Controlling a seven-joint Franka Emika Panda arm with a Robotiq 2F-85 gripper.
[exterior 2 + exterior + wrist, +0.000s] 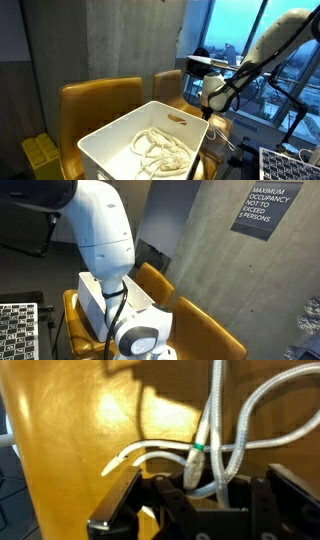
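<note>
I need to lift my gripper off the chair seat next, move the held pieces of rope over the bin's open top (pixel 165 136) and let them go, because white rope is already in the bin.
In the wrist view my gripper (pixel 207 492) reaches down over a yellow chair seat (pixel 80 430). A white rope (pixel 262 405) lies in loops on that seat. Two of its strands and a green-banded end (pixel 197 460) run down between the black fingers (pixel 128 495), which are shut on the rope. In an exterior view the gripper (pixel 208 106) hangs low over the further yellow chair (pixel 172 84), just beyond a white bin (pixel 100 150) that holds more white rope (pixel 160 148). In an exterior view my own arm (pixel 105 235) runs off the lower edge, with the gripper out of the picture.
Two yellow chairs (pixel 100 100) stand against a concrete wall (pixel 100 40) behind the bin (pixel 95 300). A window (pixel 230 30) lies to one side. A checkered board (pixel 18 330) and an occupancy sign (pixel 265 210) are nearby.
</note>
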